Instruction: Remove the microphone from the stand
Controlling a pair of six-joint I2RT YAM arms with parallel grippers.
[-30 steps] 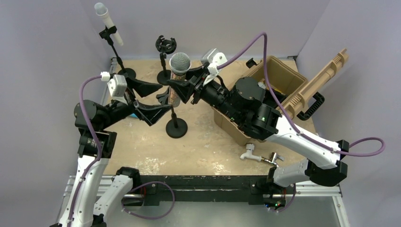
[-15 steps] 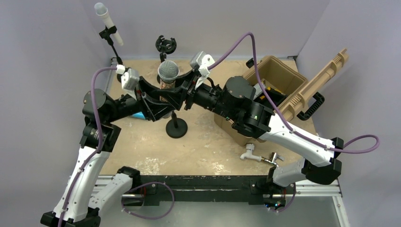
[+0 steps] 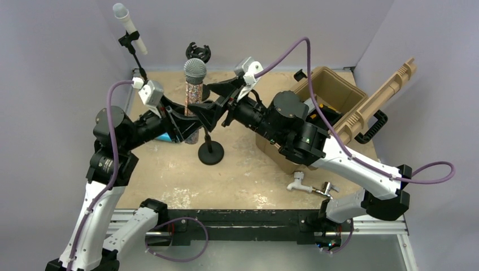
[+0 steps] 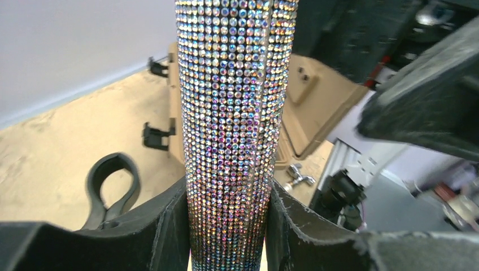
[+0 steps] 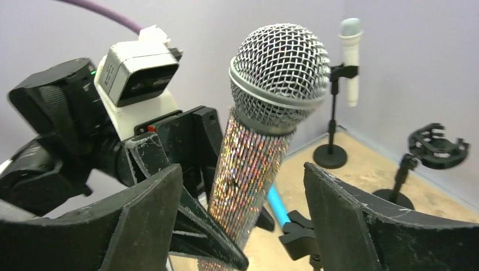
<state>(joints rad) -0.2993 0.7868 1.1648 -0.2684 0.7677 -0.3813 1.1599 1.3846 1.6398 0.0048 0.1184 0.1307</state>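
Observation:
The left gripper moves down and turns to its left in the top view next to let go, since clear tabletop by the blue object (image 3: 159, 157) lies below there.
The microphone (image 3: 194, 73) has a silver mesh head and a rhinestone handle, and it stands upright in the air to the left of and above the black stand (image 3: 210, 153). My left gripper (image 3: 189, 127) is shut on the lower handle. In the left wrist view the gripper's (image 4: 229, 226) pads press both sides of the sparkling handle (image 4: 234, 113). My right gripper (image 3: 203, 99) is open, its fingers standing apart on either side of the handle without touching. The right wrist view shows the same right gripper (image 5: 243, 175), the microphone head (image 5: 279, 73) and the stand's empty clip (image 5: 299, 234).
A white microphone (image 3: 127, 25) sits in a stand at the back left. An empty clip stand (image 3: 197, 53) is at the back. An open tan case (image 3: 333, 90) is at the right, a metal tap fitting (image 3: 299, 183) near the front, and a blue object (image 3: 164, 137) under the left arm.
The left gripper closed on the handle and the right gripper opened, letting go. The microphone moved left.

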